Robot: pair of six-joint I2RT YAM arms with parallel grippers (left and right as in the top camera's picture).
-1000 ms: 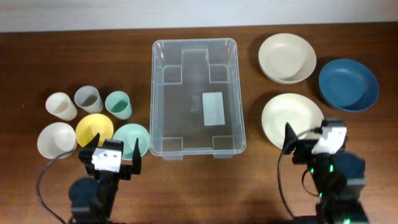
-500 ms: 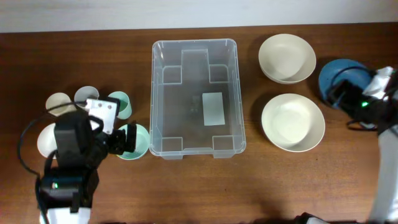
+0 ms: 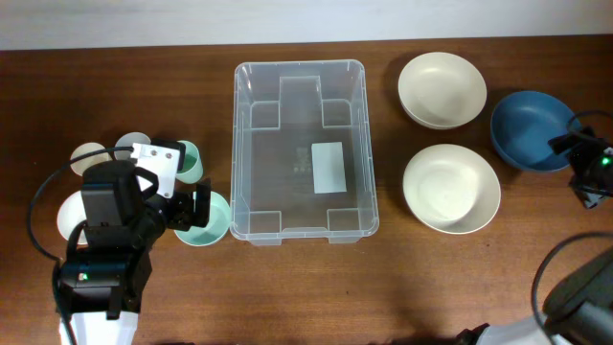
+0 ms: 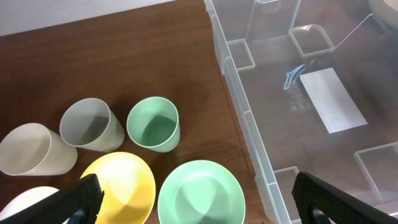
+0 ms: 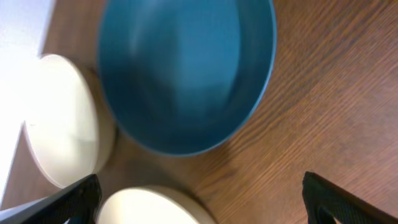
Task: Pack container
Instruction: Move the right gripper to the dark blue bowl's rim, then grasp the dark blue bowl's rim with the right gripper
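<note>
Bare table borders the blue bowl's rim (image 3: 567, 153) (image 5: 272, 55) on the bowl's side away from the container, so I should lower my right gripper there next, its open fingers straddling the rim.
The clear rectangular container (image 3: 287, 144) stands empty at the table's middle, with a white label (image 3: 329, 167) on its bottom. It also shows in the left wrist view (image 4: 249, 127). My left gripper (image 3: 192, 211) is open and empty, hovering over a mint green bowl (image 4: 199, 193) and a yellow bowl (image 4: 121, 186) just left of the container. My right gripper (image 3: 586, 168) is open and empty at the far right, beside a blue bowl (image 3: 527, 129), which shows in the upper middle of the right wrist view (image 5: 186, 68).
Two cream bowls (image 3: 442, 89) (image 3: 450, 188) lie right of the container. A cream cup (image 4: 28, 149), a grey cup (image 4: 90, 124) and a green cup (image 4: 153, 123) stand at the left. A white bowl (image 3: 65, 216) lies partly under the left arm.
The left arm rose a little over the green and yellow bowls. The right arm swung from the front right to the far right by the blue bowl.
</note>
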